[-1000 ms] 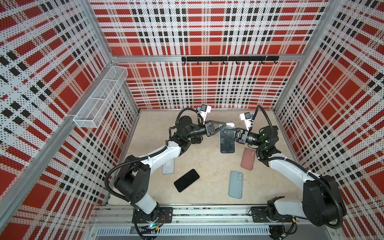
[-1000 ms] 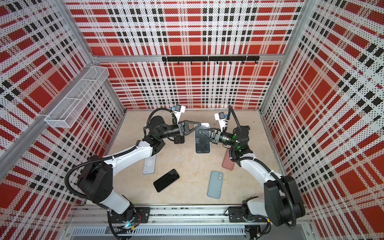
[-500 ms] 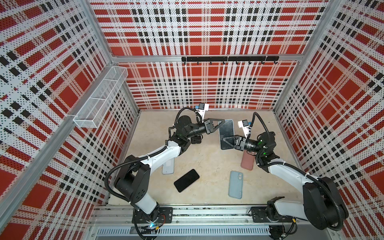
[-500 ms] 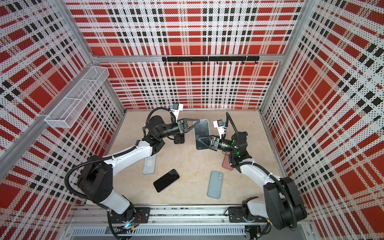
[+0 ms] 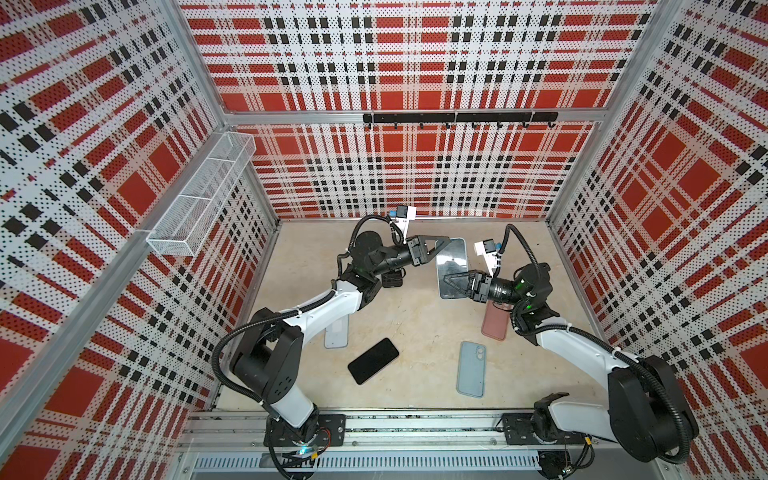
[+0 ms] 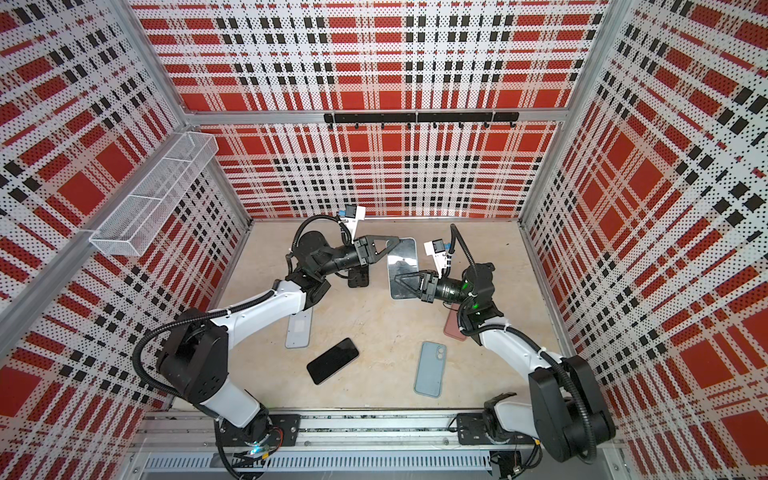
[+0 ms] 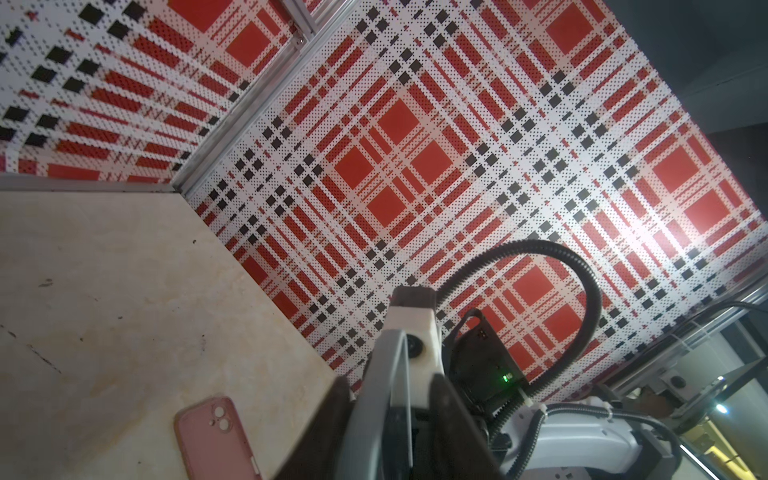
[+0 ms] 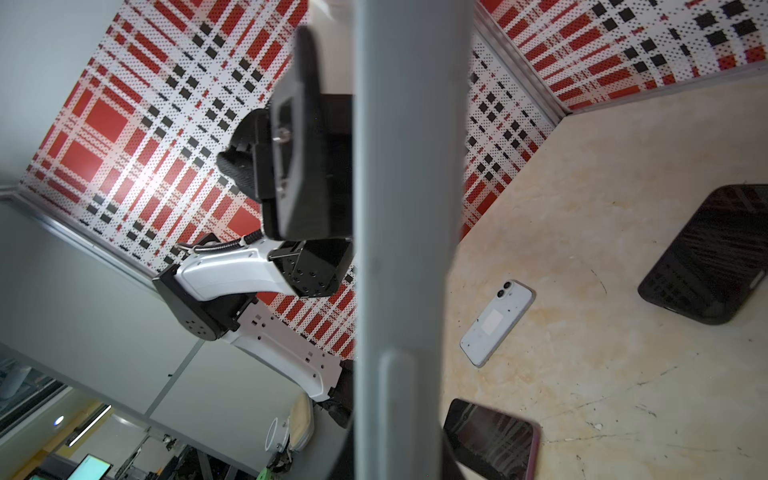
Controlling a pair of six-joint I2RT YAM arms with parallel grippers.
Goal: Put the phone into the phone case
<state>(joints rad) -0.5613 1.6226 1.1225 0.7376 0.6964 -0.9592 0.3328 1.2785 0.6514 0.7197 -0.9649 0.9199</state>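
The clear spot on the table is lower and farther outward than my right gripper, so my right gripper will next reach outward and turn downward, lower the phone it holds onto the bare tabletop (image 5: 421, 278) beside the dark phone and let go of it.
A phone with a dark screen (image 5: 453, 257) (image 6: 402, 259) hangs tilted above the table's far middle. The glossy face is the phone's screen. My right gripper (image 5: 445, 278) (image 6: 397, 279) is shut on the phone's near end, and its grey edge (image 8: 407, 208) fills the right wrist view. My left gripper (image 5: 445, 241) (image 6: 395, 242) stands open at the far corner. In the left wrist view the phone (image 7: 380, 399) passes between the dark fingers (image 7: 332, 419) with a gap on one side.
On the table lie a pink case (image 5: 494, 322) under the right arm, a blue case (image 5: 471, 369), a black phone (image 5: 373, 360), a white phone (image 5: 336, 332) back up, and a dark phone (image 5: 392, 279) under the left arm. A wire basket (image 5: 199, 199) hangs on the left wall.
My right gripper moved from the phone's far end to its near end and shut there. The phone tilted up off the table. My left gripper's jaws have just opened.
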